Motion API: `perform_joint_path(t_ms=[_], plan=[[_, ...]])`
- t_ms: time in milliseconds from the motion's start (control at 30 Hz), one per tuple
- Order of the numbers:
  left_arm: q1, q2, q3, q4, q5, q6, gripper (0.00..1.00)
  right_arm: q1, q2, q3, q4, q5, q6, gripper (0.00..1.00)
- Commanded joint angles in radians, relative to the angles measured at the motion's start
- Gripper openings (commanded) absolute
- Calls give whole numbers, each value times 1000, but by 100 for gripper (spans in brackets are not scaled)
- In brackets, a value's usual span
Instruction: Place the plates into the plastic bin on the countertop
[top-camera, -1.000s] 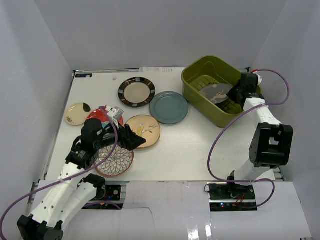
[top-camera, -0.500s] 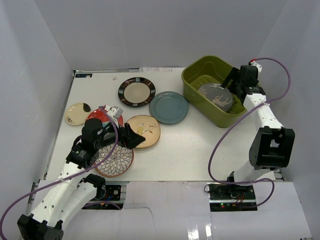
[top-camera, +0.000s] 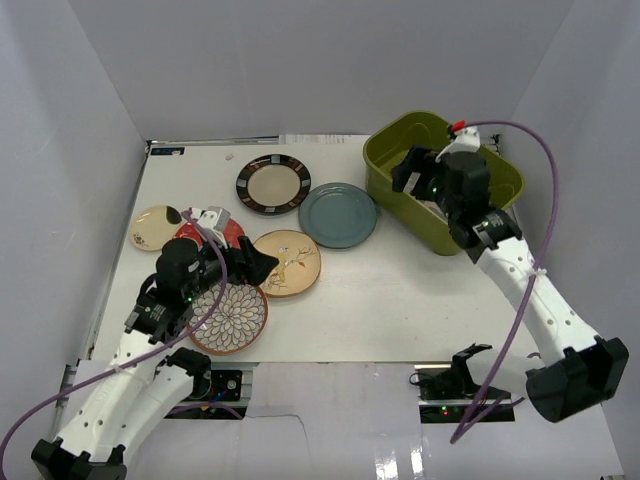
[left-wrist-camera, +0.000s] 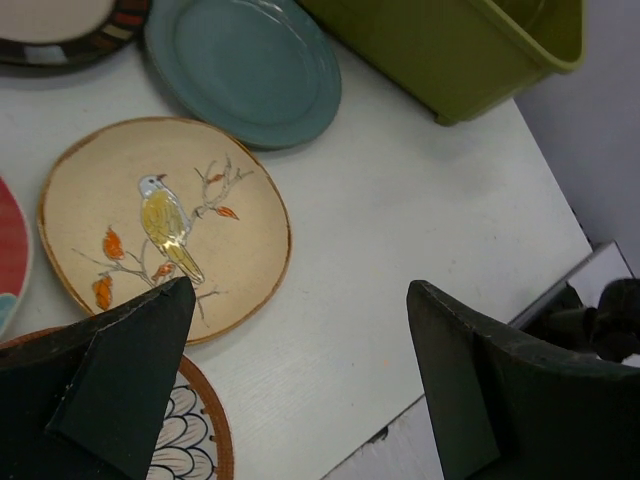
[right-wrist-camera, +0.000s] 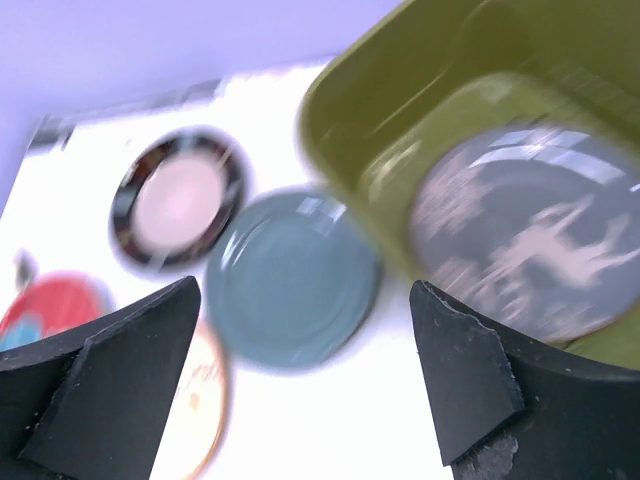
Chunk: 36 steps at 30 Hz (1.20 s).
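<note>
The right gripper swings back and left in the top view next, then down onto the petal-pattern plate's bin-side rim, where bare countertop leaves finger room.
On the white table (top-camera: 390, 290) lie a black-striped-rim plate (top-camera: 273, 184), a teal plate (top-camera: 338, 215), a tan bird plate (top-camera: 290, 263), a petal-pattern plate (top-camera: 232, 318), a small cream plate (top-camera: 155, 227) and a red floral plate (top-camera: 200, 230) half hidden by my left arm. A grey plate (right-wrist-camera: 530, 235) with a white animal pattern lies flat inside the olive plastic bin (top-camera: 408, 212). My right gripper (top-camera: 418, 174) hovers open and empty over the bin's left part. My left gripper (top-camera: 258, 268) stands open and empty above the tan bird plate's (left-wrist-camera: 165, 225) near edge.
White walls close in the left, back and right sides. The bin stands at the back right corner. The table's front edge (left-wrist-camera: 470, 340) runs under my left arm, near its base. Purple cables (top-camera: 545, 170) arc from both arms.
My right gripper has opened, let go of the grey animal plate in the bin, and risen and swung left above the bin. My left arm has shifted slightly.
</note>
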Motion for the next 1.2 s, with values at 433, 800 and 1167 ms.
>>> perform_joint_path(t_ms=[433, 800, 1167], plan=[[7, -114, 42, -12, -501, -28, 98, 777, -96, -588, 345, 26, 438, 82], [23, -45, 52, -44, -517, -33, 98, 943, 137, -609, 540, 127, 617, 89], [28, -51, 57, -55, -550, -44, 98, 975, 315, -545, 563, 110, 731, 90]])
